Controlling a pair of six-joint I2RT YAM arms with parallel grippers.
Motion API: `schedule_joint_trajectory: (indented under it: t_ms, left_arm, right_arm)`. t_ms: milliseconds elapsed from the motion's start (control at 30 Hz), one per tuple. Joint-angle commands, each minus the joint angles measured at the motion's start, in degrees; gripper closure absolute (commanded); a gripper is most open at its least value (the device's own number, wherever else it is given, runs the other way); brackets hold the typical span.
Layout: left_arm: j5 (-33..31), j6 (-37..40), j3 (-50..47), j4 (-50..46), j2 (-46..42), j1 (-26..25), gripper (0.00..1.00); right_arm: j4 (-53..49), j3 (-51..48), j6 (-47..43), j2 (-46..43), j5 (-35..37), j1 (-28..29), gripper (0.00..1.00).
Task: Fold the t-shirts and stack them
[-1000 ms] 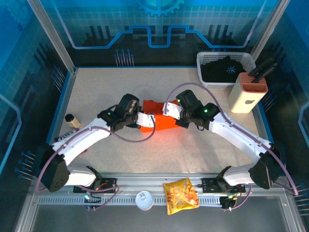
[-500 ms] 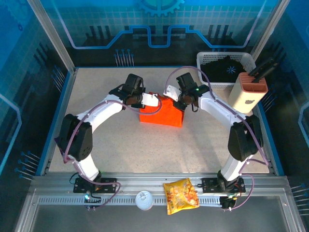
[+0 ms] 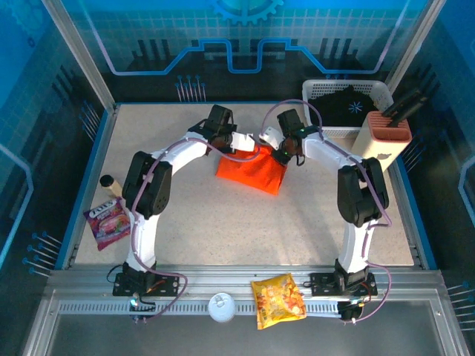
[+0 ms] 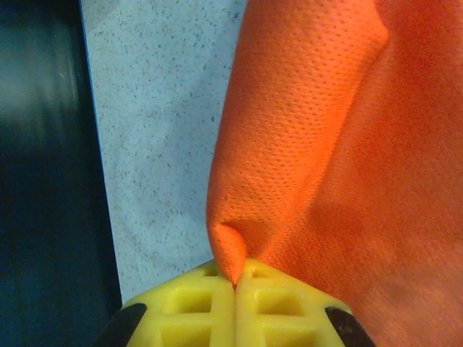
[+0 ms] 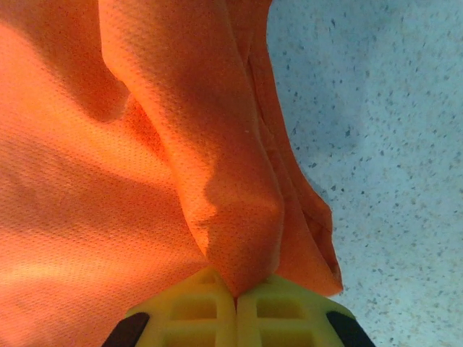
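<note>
The pinched fold of the orange t-shirt goes down to the tabletop in my right gripper and is released there next, as the t-shirt's far edge is still held lifted.
The orange t-shirt [image 3: 251,172] lies bunched in the middle of the table, its far edge lifted. My left gripper [image 3: 254,147] is shut on a pinch of its cloth [image 4: 231,253] at the far left corner. My right gripper [image 3: 269,141] is shut on a fold of the same shirt [image 5: 239,238] just to the right, the two grippers close together. The orange t-shirt [image 4: 340,144] is pinched between the yellow pads in both wrist views. The black shirt [image 3: 341,104] with the pale-blue starburst sits in the white basket [image 3: 312,90] at the back right.
A peach knife block [image 3: 380,144] stands beside the basket. A snack bag [image 3: 278,298] and a white cup [image 3: 222,307] lie on the front rail. A pink packet [image 3: 110,220] and a small bottle [image 3: 111,185] sit at the left.
Both grippers have carried the orange shirt's edge toward the back of the table and drawn closer together. The shirt has gone from hanging in the grippers to lying partly on the table, its far edge still held up.
</note>
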Motion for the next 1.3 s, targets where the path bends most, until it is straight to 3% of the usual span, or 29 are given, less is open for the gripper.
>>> schedule_joint_trajectory:
  t_ms: [0, 200, 233, 300, 333, 433, 500, 600, 733, 800, 933, 1133, 1267]
  left_arm:
    - [2.7, 1.1, 2.5, 2.9, 3.3, 0.2, 1.0]
    - [3.9, -0.2, 2.2, 8.9, 6.1, 0.2, 1.0]
    - [4.1, -0.6, 2.2, 9.9, 6.5, 0.2, 0.95]
    - [4.1, -1.8, 2.2, 12.2, 7.0, 0.2, 0.73]
    - [4.0, -2.4, 2.1, 13.4, 7.2, 0.2, 0.58]
    - [2.2, -5.0, 1.9, 17.4, 7.6, 0.2, 0.27]
    - [-0.7, -8.1, 1.7, 21.4, 7.5, 0.2, 0.15]
    - [-9.0, -14.1, 3.0, 26.9, 7.6, 0.3, 0.01]
    - [-24.4, -22.5, 6.4, 30.2, 6.5, 1.2, 0.01]
    - [-30.9, -28.9, 6.6, 29.2, 3.6, 2.0, 0.01]
    - [-36.2, -43.3, 4.8, 15.4, -6.3, 2.5, 0.01]
    - [-29.2, -73.2, 0.6, -9.4, -20.5, 2.4, 0.05]
    - [-13.5, -85.1, 7.2, -29.1, -18.0, 2.4, 0.05]
  right_arm:
    - [1.6, 2.5, 2.7, 3.0, 0.8, -1.0, 1.0]
    - [3.5, 2.1, 5.8, 4.7, 3.4, -1.1, 1.0]
    - [4.1, 1.8, 6.5, 4.6, 4.2, -1.1, 1.0]
    - [5.5, 1.0, 8.0, 4.3, 5.7, -1.0, 0.95]
    - [6.4, 0.6, 8.8, 4.1, 6.7, -1.0, 0.87]
    - [9.1, -0.4, 11.9, 3.4, 9.1, -1.4, 0.65]
    - [9.8, -0.4, 14.8, 2.9, 10.0, -1.8, 0.54]
    - [11.8, -1.2, 20.3, 0.8, 11.2, -2.7, 0.46]
    - [13.9, -4.0, 29.1, -4.9, 13.8, -3.0, 0.4]
    - [9.2, -2.6, 35.2, -7.3, 15.0, -3.2, 0.39]
    - [-1.7, -1.2, 44.8, -11.8, 12.8, -2.8, 0.38]
    - [-4.7, -11.6, 55.1, -21.3, 4.7, -0.1, 0.37]
    - [-0.4, -17.9, 60.9, -21.6, 0.9, 1.2, 0.36]
